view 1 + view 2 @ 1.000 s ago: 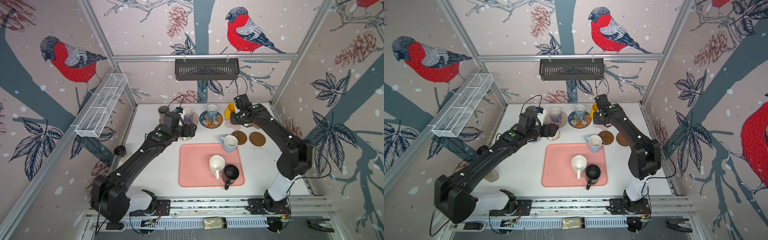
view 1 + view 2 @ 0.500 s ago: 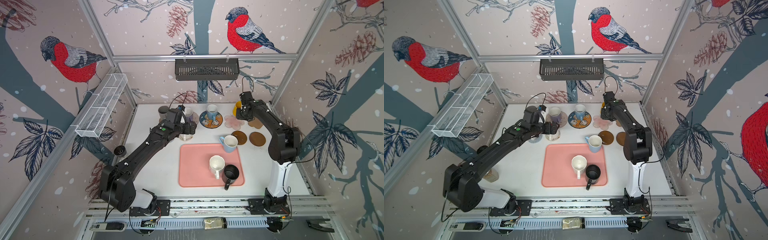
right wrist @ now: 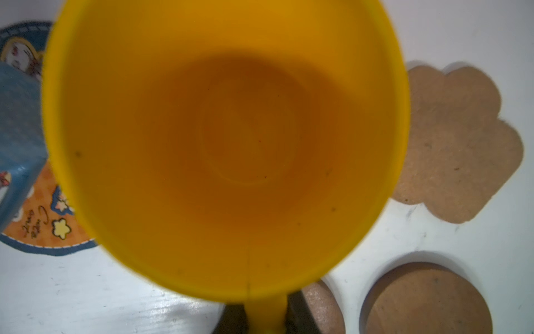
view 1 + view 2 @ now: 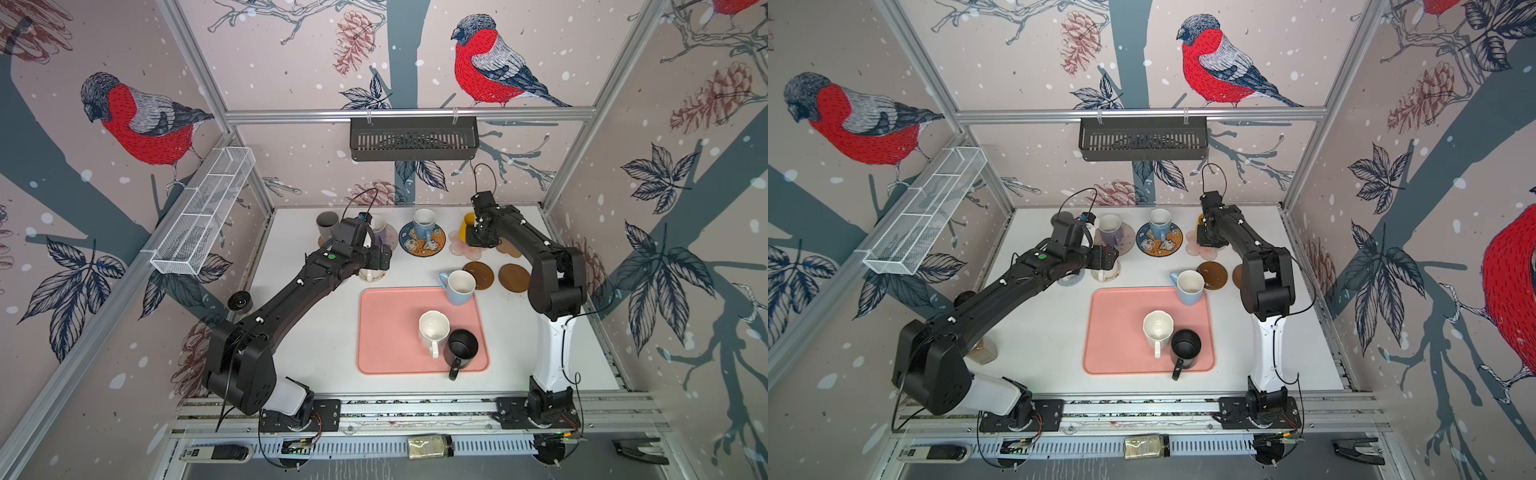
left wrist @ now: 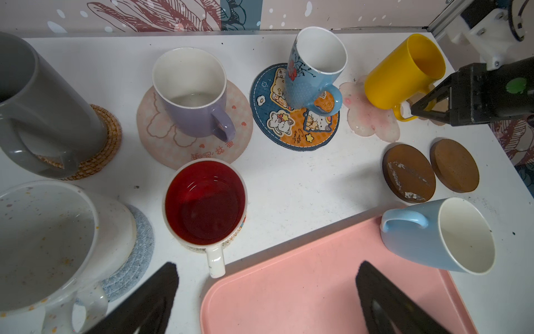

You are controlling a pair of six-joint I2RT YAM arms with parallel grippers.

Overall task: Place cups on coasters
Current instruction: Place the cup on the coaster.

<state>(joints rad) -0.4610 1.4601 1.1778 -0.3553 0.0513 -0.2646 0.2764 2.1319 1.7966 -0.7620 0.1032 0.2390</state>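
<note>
I will next lower my right gripper and ease it back to set the yellow cup on the pink flower coaster (image 4: 463, 248), and then let go of the cup's handle. The near petals are still uncovered.
My right gripper (image 4: 474, 241) is shut on the handle of the yellow cup (image 5: 404, 69), which is upright over the pink flower coaster (image 5: 367, 118). My left gripper (image 5: 267, 292) is open and empty above the tray edge, beside the red-inside white cup (image 5: 205, 202). The grey cup (image 5: 43, 107) stands on the straw coaster, the lavender cup (image 5: 190, 92) on the beige one, a patterned blue cup (image 5: 315, 69) on the blue one, and a speckled white cup (image 5: 43, 240) on the grey round.
Two brown discs (image 5: 409, 173) (image 5: 453, 164) and a tan cloud-shaped coaster (image 3: 456, 138) lie bare. A light blue cup (image 4: 457, 286) stands at the far corner of the pink tray (image 4: 386, 332), which holds a white cup (image 4: 432, 332) and a black cup (image 4: 461, 347).
The right arm has folded its elbow in, and the yellow cup has shifted back and then down over the pink flower coaster. The left gripper stays open in the same place.
</note>
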